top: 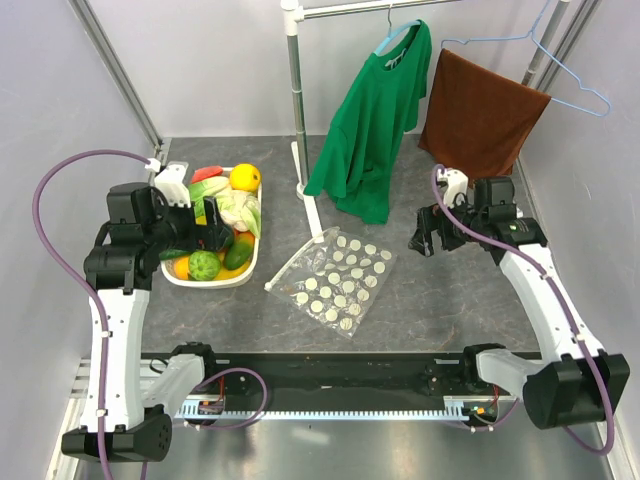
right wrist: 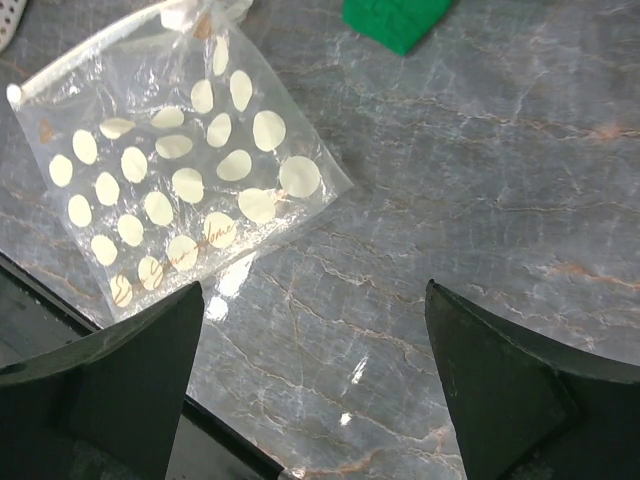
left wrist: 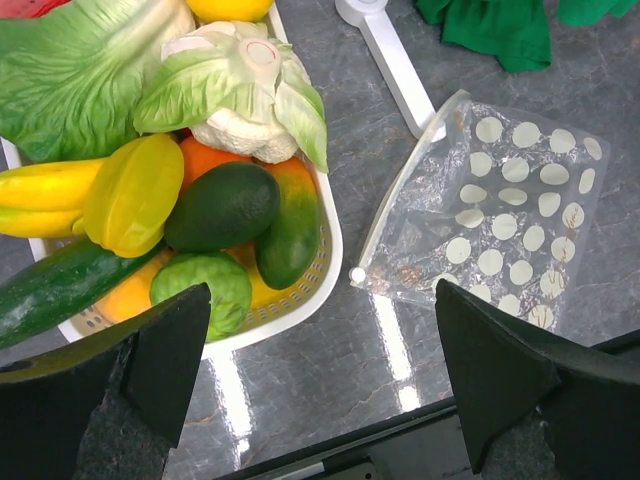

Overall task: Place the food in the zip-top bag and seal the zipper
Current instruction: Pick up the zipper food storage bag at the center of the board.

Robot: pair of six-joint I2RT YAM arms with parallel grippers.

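The zip-top bag lies flat and empty, so next my right gripper shifts left in the top view and down onto its edge by the green shirt.
The food fills a white basket (top: pixel 212 282) at the left: a pale-green cabbage (left wrist: pixel 240 85), a yellow starfruit (left wrist: pixel 135 190), a dark avocado (left wrist: pixel 222 205), a cucumber (left wrist: pixel 55 290) and a lemon (top: pixel 244 177). The zip-top bag (top: pixel 338 280), clear with cream dots, lies flat and empty mid-table. Its zipper (left wrist: pixel 400 190) runs along the edge facing the basket, also visible in the right wrist view (right wrist: pixel 95 50). My left gripper (top: pixel 215 228) hovers open over the basket's near right corner (left wrist: pixel 322 300). My right gripper (top: pixel 428 236) hangs open above bare table right of the bag (right wrist: pixel 312 300).
A white clothes rack pole (top: pixel 295 90) rises behind the bag, and its foot (top: pixel 312 205) reaches toward the bag's far corner. A green shirt (top: pixel 375 120) and a brown towel (top: pixel 480 110) hang at the back. A black rail (top: pixel 330 370) borders the near edge.
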